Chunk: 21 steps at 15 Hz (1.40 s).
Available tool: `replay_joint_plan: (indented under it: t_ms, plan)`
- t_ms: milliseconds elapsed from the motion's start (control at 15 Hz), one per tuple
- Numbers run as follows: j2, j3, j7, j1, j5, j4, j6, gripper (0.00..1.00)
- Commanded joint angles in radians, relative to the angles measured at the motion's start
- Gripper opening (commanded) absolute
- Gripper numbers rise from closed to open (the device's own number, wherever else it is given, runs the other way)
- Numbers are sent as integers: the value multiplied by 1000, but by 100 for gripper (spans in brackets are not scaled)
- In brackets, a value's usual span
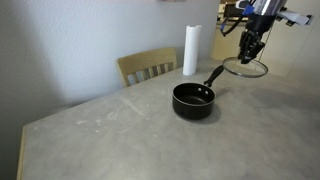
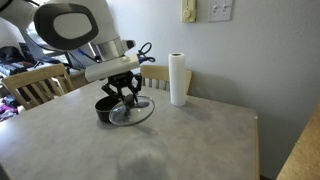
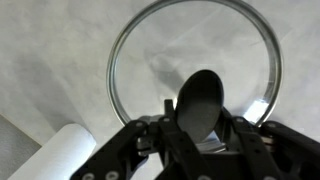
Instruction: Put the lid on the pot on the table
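Note:
The gripper lowers the lid down onto the tabletop there next, since the lid hangs over bare grey table, off to the side of the pot.
The black pot stands open on the grey table, its long handle pointing toward the back. In an exterior view it is partly hidden behind the lid. My gripper is shut on the black knob of the clear glass lid and holds it in the air, beyond the handle's end and off to the side of the pot. In an exterior view the gripper carries the lid well above the table. The wrist view shows the lid and its knob between my fingers.
A tall white paper-towel roll stands at the back of the table, also in an exterior view and in the wrist view. A light wooden chair stands behind the table against the wall.

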Motion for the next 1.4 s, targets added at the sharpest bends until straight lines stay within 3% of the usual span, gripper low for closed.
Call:
replay_joint_plan:
  t_ms: [0, 467, 867, 1133, 1200, 1267, 1333]
  plan:
    - [23, -2, -117, -49, 135, -61, 130, 14]
    - [178, 58, -247, -141, 261, -52, 248, 14]
    - [286, 117, -267, -214, 248, -22, 236, 14]
    - [287, 134, -264, -236, 244, -10, 233, 14]
    - [286, 137, -263, -240, 244, -10, 230, 28]
    - [282, 142, -266, -245, 247, -12, 230, 64]
    - [278, 144, -264, -247, 246, -14, 228, 65]
